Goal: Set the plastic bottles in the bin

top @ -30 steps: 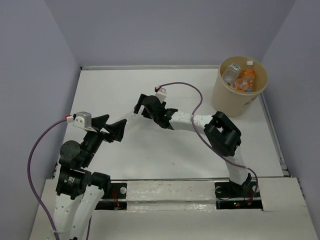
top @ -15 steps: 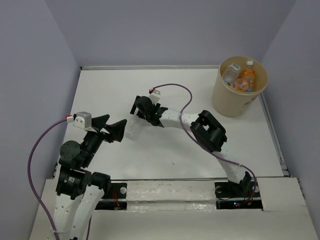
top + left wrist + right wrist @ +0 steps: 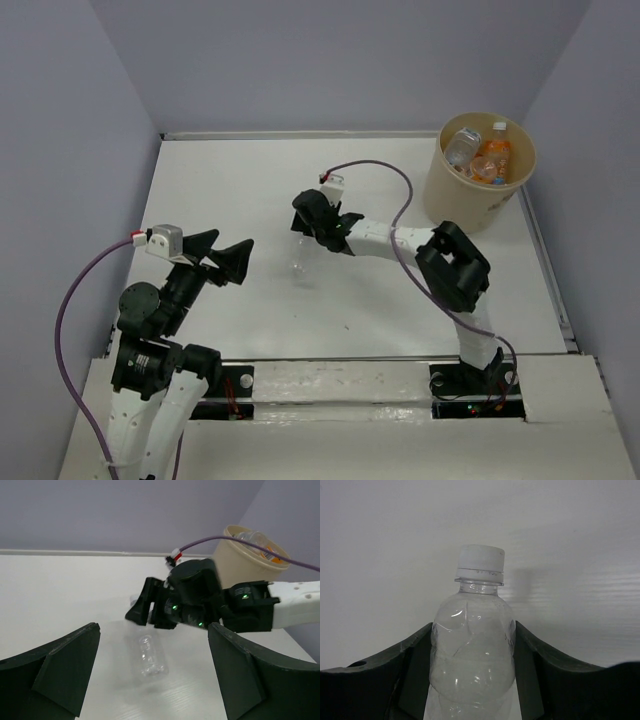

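Observation:
My right gripper moves up and outward over the bin's opening (image 3: 487,150) next and releases the bottle, since that opening lies to the gripper's right in the top view.
A plain clear plastic bottle (image 3: 472,670) with a white cap sits between the fingers of my right gripper (image 3: 473,627), which is shut on its body from both sides. In the top view the right gripper (image 3: 305,228) is mid-table and the bottle (image 3: 300,258) sticks out below it. The left wrist view shows this bottle (image 3: 148,655) blurred, just under the right gripper (image 3: 150,612). My left gripper (image 3: 228,256) stands open and empty, left of the bottle. The tan bin (image 3: 458,205) at the back right holds an orange bottle (image 3: 492,156) and a clear one (image 3: 461,146).
The purple cable (image 3: 375,170) loops above the right arm. Grey walls close in the table on the left, back and right. The bin (image 3: 235,555) shows behind the right arm in the left wrist view.
The right arm reached left to the clear bottle, its jaws closed on it, and it has drawn back to the right with the bottle. The left arm has not moved.

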